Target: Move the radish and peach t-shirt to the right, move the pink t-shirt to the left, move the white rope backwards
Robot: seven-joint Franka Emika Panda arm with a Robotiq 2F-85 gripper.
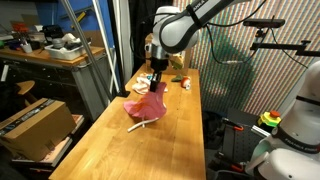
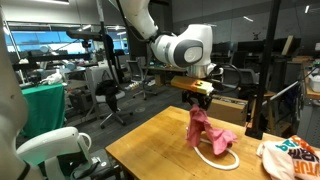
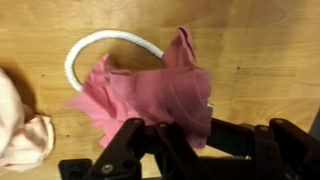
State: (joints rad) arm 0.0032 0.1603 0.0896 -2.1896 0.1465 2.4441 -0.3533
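The pink t-shirt goes toward the white robot's side next and my gripper releases it, since bare tabletop lies on that side of my gripper, clear of the rope.
My gripper is shut on the pink t-shirt. One end of the shirt is lifted and the rest drapes onto the wooden table. The white rope lies in a loop on the table, partly under the shirt. The pale t-shirt with orange and green print lies apart from the pink one, near the table's edge; it seems to be the small patch in an exterior view.
A cardboard box sits on a lower surface beside the table. My arm's white base stands close to the table. Chairs and lab benches fill the background.
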